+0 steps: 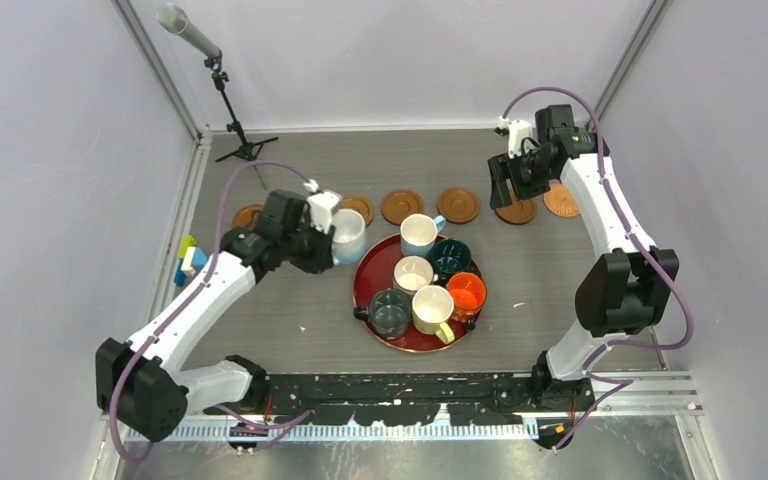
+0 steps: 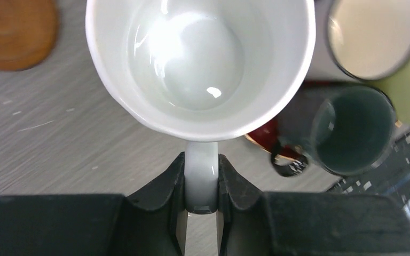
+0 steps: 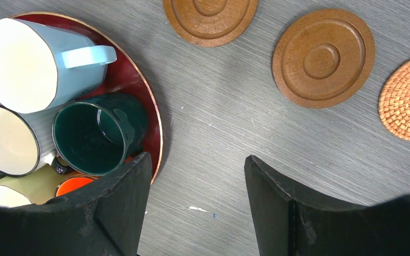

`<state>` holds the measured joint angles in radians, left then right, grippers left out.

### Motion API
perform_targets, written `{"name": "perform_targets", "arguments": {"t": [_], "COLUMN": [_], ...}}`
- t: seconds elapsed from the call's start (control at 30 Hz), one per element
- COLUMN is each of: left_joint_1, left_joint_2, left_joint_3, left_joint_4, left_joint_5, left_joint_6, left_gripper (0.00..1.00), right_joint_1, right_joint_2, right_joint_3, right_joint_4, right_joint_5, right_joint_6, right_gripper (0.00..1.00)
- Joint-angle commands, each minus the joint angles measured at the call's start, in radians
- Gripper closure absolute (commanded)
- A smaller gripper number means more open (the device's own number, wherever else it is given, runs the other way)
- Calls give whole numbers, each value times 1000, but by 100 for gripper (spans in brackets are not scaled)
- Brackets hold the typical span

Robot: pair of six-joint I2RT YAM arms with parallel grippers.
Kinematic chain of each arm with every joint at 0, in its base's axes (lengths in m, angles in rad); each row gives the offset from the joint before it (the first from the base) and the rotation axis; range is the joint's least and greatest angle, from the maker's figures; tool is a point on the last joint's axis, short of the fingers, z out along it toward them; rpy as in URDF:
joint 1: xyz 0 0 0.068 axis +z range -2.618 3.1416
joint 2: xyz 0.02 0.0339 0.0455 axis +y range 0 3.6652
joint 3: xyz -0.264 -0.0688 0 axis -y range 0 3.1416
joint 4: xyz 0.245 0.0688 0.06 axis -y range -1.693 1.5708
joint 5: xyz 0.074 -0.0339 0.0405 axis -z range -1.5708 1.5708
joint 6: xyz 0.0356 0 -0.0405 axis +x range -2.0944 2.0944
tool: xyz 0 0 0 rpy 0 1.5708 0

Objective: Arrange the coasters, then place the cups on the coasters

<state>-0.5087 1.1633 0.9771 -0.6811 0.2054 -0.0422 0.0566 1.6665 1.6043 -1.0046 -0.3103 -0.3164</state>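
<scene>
My left gripper needs to go down and across to the empty coaster nearest the blocks, which is to its left and slightly further up in the top view, and let go of the cup.
My left gripper (image 2: 201, 166) is shut on the handle of a white cup (image 2: 200, 64), which it holds in the air just left of the dark red tray (image 1: 365, 280) in the top view, near a coaster (image 1: 358, 208). Several brown coasters line the back: (image 1: 401, 206), (image 1: 458, 205), (image 1: 516, 211), with one (image 1: 247, 215) partly hidden by my left arm. On the tray stand the other cups: light blue (image 1: 420, 235), dark teal (image 1: 450, 258), cream (image 1: 413, 273), orange (image 1: 467, 292), grey-green (image 1: 390, 312), pale yellow (image 1: 432, 308). My right gripper (image 3: 197, 181) hangs open and empty over bare table beside the tray's rim (image 3: 155, 122).
A woven orange round mat (image 3: 408, 98) lies at the right end of the coaster row. A microphone stand (image 1: 225, 100) rises at the back left. Coloured blocks (image 1: 188, 262) sit by the left wall. Grey walls enclose the table on three sides.
</scene>
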Motion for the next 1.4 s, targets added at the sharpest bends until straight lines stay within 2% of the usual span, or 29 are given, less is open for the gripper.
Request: {"name": "perform_targets", "arguments": {"t": [0.0, 0.3, 0.63, 0.87, 1.1, 1.37], "left_joint_1": [153, 446, 748, 833, 855, 864], "left_joint_2": [-65, -51, 42, 140, 260, 349], "left_joint_3": [66, 92, 62, 19, 25, -3], "left_joint_4": [97, 192, 378, 546, 579, 603], "left_joint_5": [-5, -11, 136, 230, 296, 299], "left_joint_6": [37, 155, 263, 340, 410, 459], "left_gripper": [100, 100, 100, 100, 100, 100], "right_joint_1": [-4, -4, -4, -4, -4, -4], "right_joint_2": [-42, -17, -1, 1, 4, 8], "right_joint_3": [17, 55, 62, 52, 55, 58], "right_joint_4": [8, 8, 9, 17, 14, -1], "right_joint_5": [-27, -55, -68, -67, -59, -51], "right_joint_6": [-3, 11, 42, 57, 59, 55], "right_gripper": [31, 28, 26, 26, 26, 26]}}
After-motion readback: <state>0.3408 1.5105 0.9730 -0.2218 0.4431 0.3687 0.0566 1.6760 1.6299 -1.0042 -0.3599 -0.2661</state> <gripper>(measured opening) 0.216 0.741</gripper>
